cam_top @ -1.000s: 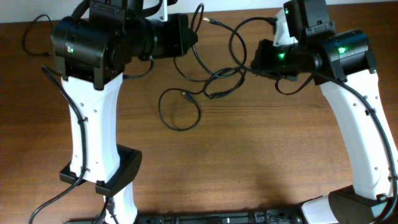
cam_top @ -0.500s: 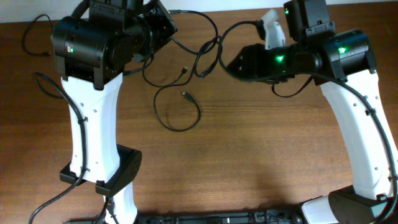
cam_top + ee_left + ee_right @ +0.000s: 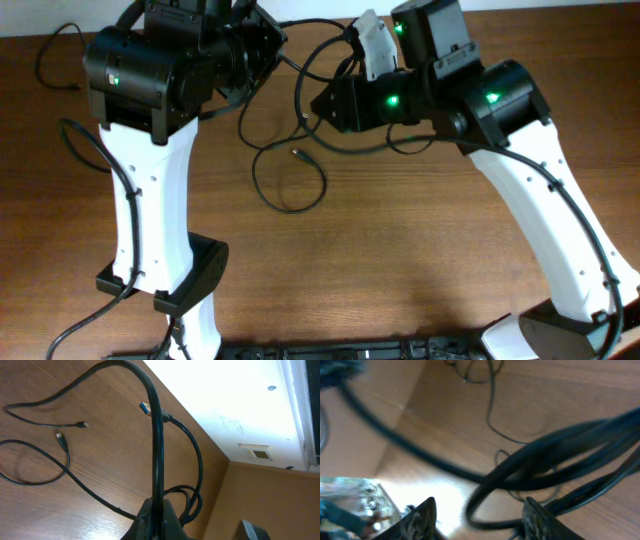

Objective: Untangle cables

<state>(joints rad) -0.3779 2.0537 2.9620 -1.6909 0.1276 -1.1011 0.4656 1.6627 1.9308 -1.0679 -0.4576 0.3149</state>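
Note:
The left gripper will next carry the cable down to its left in the overhead view and let go of it there, since that spot is bare tabletop clear of the tangle [image 3: 70, 187].
Thin black cables [image 3: 300, 85] lie tangled at the far middle of the wooden table, with one loose loop [image 3: 285, 180] trailing toward the centre. My left gripper [image 3: 262, 42] is at the far edge, shut on a cable [image 3: 158, 445] that rises straight from its jaws [image 3: 159, 510] and arches over to the left. A blue plug end [image 3: 144, 408] shows beside it. My right gripper [image 3: 322, 103] is part open beside the tangle, its two fingers [image 3: 480, 517] closing, with blurred cable strands [image 3: 540, 460] crossing between and above them.
A loose thin black cable lies at the far left [image 3: 55, 55], and a thicker black arm wire loops down the left arm's side [image 3: 95, 150]. The table's far edge [image 3: 560, 8] meets a white wall. The left arm base [image 3: 185, 275] stands near the front left.
My right arm has swung left across the table to the tangle. The cables have been dragged left and bunched closer to the left gripper, which stays shut on its cable.

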